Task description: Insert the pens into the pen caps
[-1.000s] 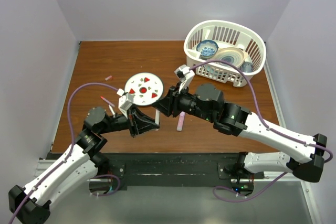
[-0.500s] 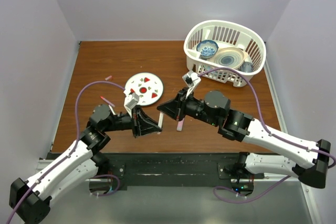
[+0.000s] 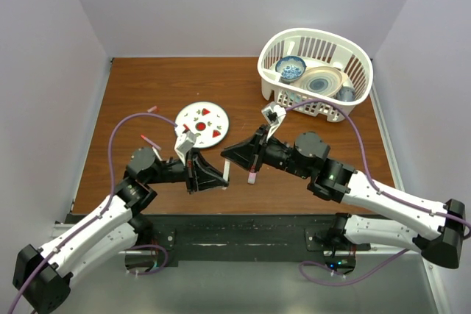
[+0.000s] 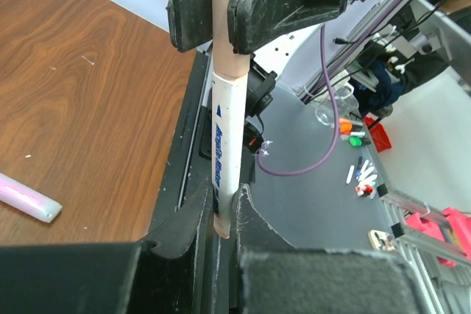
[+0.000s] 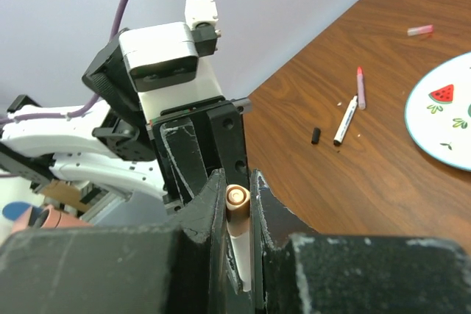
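Below my left gripper lies bare tabletop beside the pale pink pen: with the cap seated, I will tip the gripper downward, lower it there and release.
My left gripper (image 3: pixel 221 177) (image 4: pixel 221 198) is shut on the lower end of a white pen with blue print (image 4: pixel 224 134), which also shows in the top view (image 3: pixel 226 171). My right gripper (image 3: pixel 228 154) (image 5: pixel 237 187) is shut on a pale pink cap (image 5: pixel 237 198) seated on that pen's other end (image 4: pixel 223 20). The two grippers meet tip to tip above the table's front. A thicker pale pink pen (image 3: pixel 252 173) (image 4: pixel 26 198) lies on the table beside them. A reddish pen (image 5: pixel 360 79), another white pen (image 5: pixel 346 118), a dark cap (image 5: pixel 315 136) and a pink cap (image 5: pixel 419 30) lie at the left.
A round white plate (image 3: pixel 202 123) with fruit print lies behind the grippers. A white basket (image 3: pixel 274 79) with bowls stands at the back right. The table's front edge and black rail (image 3: pixel 243 218) run just below the grippers.
Both grippers have shifted slightly right and toward the front, and the right arm has drawn back. They stay joined on the white pen. The pink pen on the table has not moved.
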`<state>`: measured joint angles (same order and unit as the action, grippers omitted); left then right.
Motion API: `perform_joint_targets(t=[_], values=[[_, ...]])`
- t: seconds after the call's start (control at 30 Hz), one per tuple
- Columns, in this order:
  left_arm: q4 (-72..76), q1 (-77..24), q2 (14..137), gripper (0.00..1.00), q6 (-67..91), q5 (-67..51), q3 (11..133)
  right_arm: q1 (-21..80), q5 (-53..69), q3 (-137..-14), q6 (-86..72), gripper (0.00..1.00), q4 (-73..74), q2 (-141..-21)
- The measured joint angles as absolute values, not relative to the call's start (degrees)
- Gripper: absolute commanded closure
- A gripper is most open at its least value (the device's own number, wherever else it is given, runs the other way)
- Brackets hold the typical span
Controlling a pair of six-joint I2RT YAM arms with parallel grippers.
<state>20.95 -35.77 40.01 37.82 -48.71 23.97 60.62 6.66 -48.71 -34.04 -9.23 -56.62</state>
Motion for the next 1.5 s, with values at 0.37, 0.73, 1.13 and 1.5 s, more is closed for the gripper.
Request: perform_joint_targets(t=[0.37, 0.73, 1.13, 1.5], values=[[19.1, -35.8, 41.7, 1.0, 33.2, -50.3, 24.0, 60.0, 9.8, -48.2, -32.1, 1.0, -6.4, -56.6], [20.7, -35.2, 45.3, 1.0, 34.1, -53.8, 24.0, 59.9, 10.0, -47.1, -30.0, 1.0, -4.4, -55.8], [29.9, -30.9, 49.1, 1.0, 40.3, -60.6, 23.9, 59.9, 8.2, -43.9, -31.5, 1.0, -10.9, -54.7], [29.9, -30.7, 50.0, 1.0, 40.9, -61.2, 23.9, 60.9, 5.7, -40.8, -34.0, 1.0, -16.0, -54.8]])
